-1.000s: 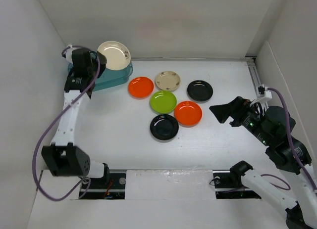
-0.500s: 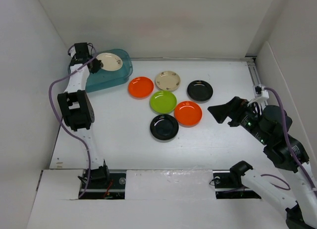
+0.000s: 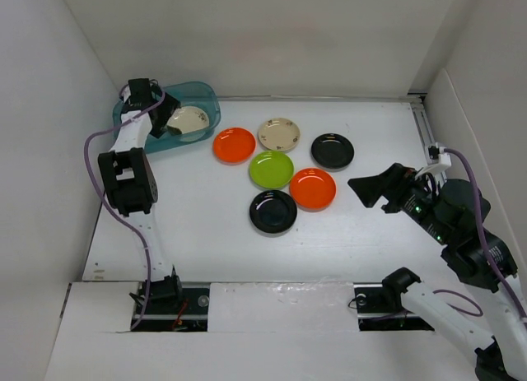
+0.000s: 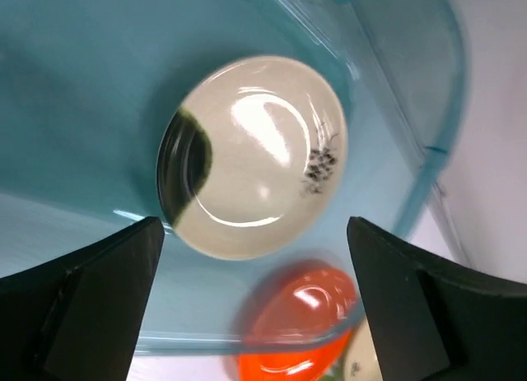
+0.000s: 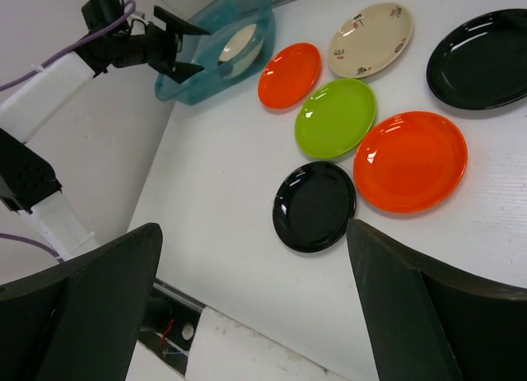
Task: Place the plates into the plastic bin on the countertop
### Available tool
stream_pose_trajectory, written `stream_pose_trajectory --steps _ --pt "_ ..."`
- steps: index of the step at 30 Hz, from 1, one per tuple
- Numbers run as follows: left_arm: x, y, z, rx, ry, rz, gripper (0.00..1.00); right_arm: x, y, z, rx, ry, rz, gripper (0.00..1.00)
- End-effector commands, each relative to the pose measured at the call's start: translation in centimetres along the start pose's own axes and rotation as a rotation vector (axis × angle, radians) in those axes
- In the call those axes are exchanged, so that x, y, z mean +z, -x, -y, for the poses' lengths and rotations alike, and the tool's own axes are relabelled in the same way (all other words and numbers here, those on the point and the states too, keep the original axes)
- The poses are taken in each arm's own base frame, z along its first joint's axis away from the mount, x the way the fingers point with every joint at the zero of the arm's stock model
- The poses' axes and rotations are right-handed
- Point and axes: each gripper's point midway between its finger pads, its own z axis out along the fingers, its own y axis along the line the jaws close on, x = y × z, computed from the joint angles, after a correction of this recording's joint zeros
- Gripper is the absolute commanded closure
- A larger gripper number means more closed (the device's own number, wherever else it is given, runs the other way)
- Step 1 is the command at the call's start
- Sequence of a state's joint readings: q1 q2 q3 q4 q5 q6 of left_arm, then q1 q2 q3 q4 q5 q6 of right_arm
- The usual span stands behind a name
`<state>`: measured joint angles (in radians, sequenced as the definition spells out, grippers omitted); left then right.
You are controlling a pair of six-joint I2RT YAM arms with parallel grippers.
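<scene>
The robot's left gripper will go back over the bin's side and down to the near rim of the orange plate (image 3: 230,158) (image 4: 253,346), which is the closest plate still outside.
A cream plate (image 4: 255,155) lies inside the teal plastic bin (image 3: 202,97) at the back left of the white countertop (image 3: 198,208). My left gripper (image 3: 167,116) hangs just above it, open, with nothing between its fingers (image 4: 99,299). Outside the bin lie an orange plate (image 3: 234,145), a cream plate (image 3: 279,134), a black plate (image 3: 333,151), a lime green plate (image 3: 271,169), a second orange plate (image 3: 313,188) and a second black plate (image 3: 272,211). At the right side, my right gripper (image 3: 365,188) is open and empty, held off the countertop to the right of the plates.
White walls close in the back and both sides. A metal rail (image 3: 424,130) runs along the right edge. The nearest orange plate (image 4: 300,315) shows through the bin's wall (image 4: 428,183). The left arm's purple cable (image 3: 90,151) loops along the left wall.
The left arm lowered the cream plate into the bin, then its gripper opened and let go. The right arm has barely moved.
</scene>
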<state>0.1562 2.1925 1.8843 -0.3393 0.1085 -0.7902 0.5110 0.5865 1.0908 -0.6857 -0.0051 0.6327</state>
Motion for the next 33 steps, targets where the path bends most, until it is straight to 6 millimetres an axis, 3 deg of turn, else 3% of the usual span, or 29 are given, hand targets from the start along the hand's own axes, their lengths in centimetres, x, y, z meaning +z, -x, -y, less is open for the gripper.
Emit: stream_pose_trajectory --steps 1,4,5,7,8,9,10,11,12,13,17,22,28,33 --pt "-12.4 6.4 10.1 0.075 -0.311 0.263 0.04 0.0 0.7 -0.5 0.003 0.016 0.025 0.01" --pt "-16.5 5.7 12.8 0.146 -0.396 0.319 0.0 0.2 0.7 -0.7 0.003 0.03 0.025 0.01" --pt "-18.9 5.5 13.6 0.152 -0.43 0.336 0.0 0.4 0.5 -0.5 0.003 0.029 0.023 0.01" --pt "-18.2 1.8 12.0 0.145 -0.402 0.248 0.0 0.8 -0.2 -0.2 0.003 0.028 0.008 0.01" --pt "-19.5 0.6 11.7 0.139 -0.413 0.236 0.0 1.0 -0.2 -0.2 0.003 0.031 0.011 0.01" --pt "-19.4 -1.5 11.4 0.14 -0.417 0.203 0.0 1.2 -0.6 0.1 0.003 0.025 0.003 0.01" --pt "-17.0 -5.2 8.0 0.136 -0.36 0.124 0.0 1.6 -0.9 0.3 0.012 0.022 -0.001 0.01" --pt "-16.8 -7.0 7.1 0.133 -0.372 0.1 0.0 2.0 -1.1 0.4 0.012 0.02 -0.003 0.01" --pt "-17.7 -7.9 7.7 0.133 -0.445 0.106 0.0 2.2 -1.4 0.7 0.012 0.014 -0.011 0.01" --pt "-15.9 -11.3 5.4 0.135 -0.405 0.035 0.0 2.2 -1.1 0.4 0.021 0.023 0.0 0.01" --pt "-13.6 -16.4 3.4 0.185 -0.385 -0.047 0.0 3.3 -2.4 0.9 0.022 0.02 -0.045 0.01" --pt "-9.5 -18.8 0.9 0.155 -0.344 -0.099 0.0 3.4 -2.7 0.8 0.032 0.028 -0.051 0.01" --pt "-5.9 -20.9 -0.7 0.133 -0.294 -0.144 0.02 3.6 -3.5 1.4 0.032 0.016 -0.065 0.01" --pt "-3.8 -21.6 -2.0 0.103 -0.235 -0.161 0.22 3.6 -3.3 1.7 0.032 0.002 -0.054 0.01"
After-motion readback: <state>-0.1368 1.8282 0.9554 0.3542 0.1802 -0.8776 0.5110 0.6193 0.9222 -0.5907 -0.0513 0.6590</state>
